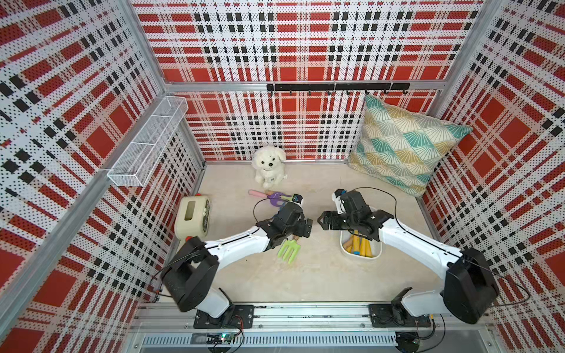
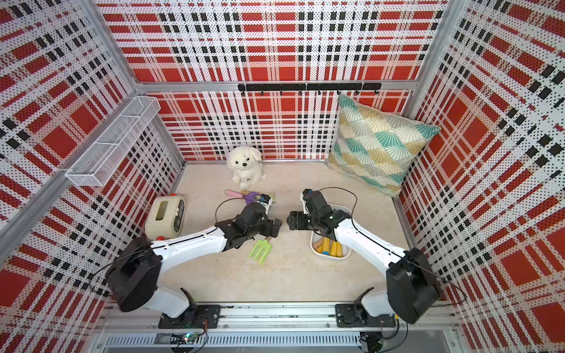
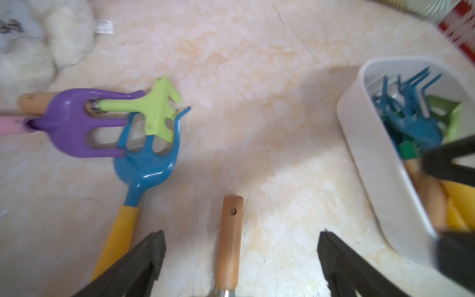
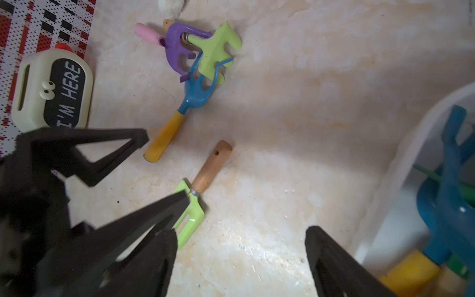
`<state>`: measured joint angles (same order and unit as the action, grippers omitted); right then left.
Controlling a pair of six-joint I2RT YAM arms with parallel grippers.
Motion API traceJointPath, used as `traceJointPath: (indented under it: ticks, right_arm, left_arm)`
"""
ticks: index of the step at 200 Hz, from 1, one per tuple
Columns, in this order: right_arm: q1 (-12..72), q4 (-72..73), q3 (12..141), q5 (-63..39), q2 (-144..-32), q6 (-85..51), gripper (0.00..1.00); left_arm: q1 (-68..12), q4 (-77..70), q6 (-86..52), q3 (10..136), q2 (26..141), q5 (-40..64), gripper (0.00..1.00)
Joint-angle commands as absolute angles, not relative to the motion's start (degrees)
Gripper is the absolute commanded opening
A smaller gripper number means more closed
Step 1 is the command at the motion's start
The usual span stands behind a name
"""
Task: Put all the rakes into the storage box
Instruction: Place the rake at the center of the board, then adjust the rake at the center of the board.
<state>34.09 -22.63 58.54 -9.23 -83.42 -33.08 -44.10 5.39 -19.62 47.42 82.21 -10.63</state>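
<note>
I should next lower my open right gripper, away from the storage box (image 4: 401,167), onto the rake's wooden handle (image 4: 211,167), because the rake lies flat on the tabletop.
A green rake (image 1: 287,251) (image 2: 260,249) with a wooden handle (image 3: 229,239) (image 4: 211,167) lies flat on the table. My left gripper (image 1: 308,227) (image 3: 241,246) hovers open over that handle, one finger to each side, touching nothing. The white storage box (image 1: 360,257) (image 2: 330,258) (image 3: 359,144) (image 4: 401,167) stands to the right and holds several tools with yellow and wooden handles. My right gripper (image 1: 321,221) (image 4: 241,244) is open and empty beside the box, facing the left gripper. The right arm hides the box's far half in both top views.
A purple fork, a blue rake (image 3: 145,159) and a green tool lie tangled in a pile (image 1: 275,198) behind the left gripper. A cream gadget (image 1: 192,217) stands at the left, with a plush dog (image 1: 269,166) and a pillow (image 1: 406,143) at the back. A wire basket (image 1: 149,140) hangs on the left wall.
</note>
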Motion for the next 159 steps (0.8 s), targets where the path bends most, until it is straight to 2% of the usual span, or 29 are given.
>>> traceJointPath:
  ticks: [1, 19, 51, 75, 90, 104, 126, 159]
  right_arm:
    - [35.3, -22.5, 64.6, -13.0, -90.2, -29.7, 0.82]
    - [36.5, -23.9, 71.5, -15.6, -97.3, -28.1, 0.79]
    - [39.0, -27.2, 84.3, -19.1, -110.2, -24.9, 0.76]
    - [40.2, -29.9, 92.0, -19.4, -118.2, -23.6, 0.75]
    - [40.4, -30.8, 94.9, -19.3, -122.0, -23.2, 0.75]
    - [40.5, -31.2, 95.7, -19.3, -124.5, -22.8, 0.75]
    - [40.6, -32.0, 94.5, -18.2, -126.4, -22.1, 0.74]
    - [40.7, -29.5, 84.6, -15.0, -121.7, -23.2, 0.74]
  left_arm:
    - [-47.3, 7.0, -27.6, 40.1, 76.4, -13.7, 0.99]
    - [-50.3, 6.7, -34.1, 32.9, 71.5, -14.9, 0.99]
    - [-56.1, 1.9, -44.3, 22.1, 65.0, -14.9, 0.89]
    - [-58.7, -1.5, -48.6, 18.2, 64.5, -15.9, 0.82]
    - [-58.7, -3.2, -49.3, 17.5, 66.1, -16.6, 0.74]
    - [-58.6, -3.1, -49.3, 18.0, 68.7, -18.3, 0.67]
    - [-57.2, -3.0, -48.9, 19.0, 73.0, -21.2, 0.62]
    - [-53.3, -4.4, -47.7, 19.2, 76.4, -23.0, 0.57]
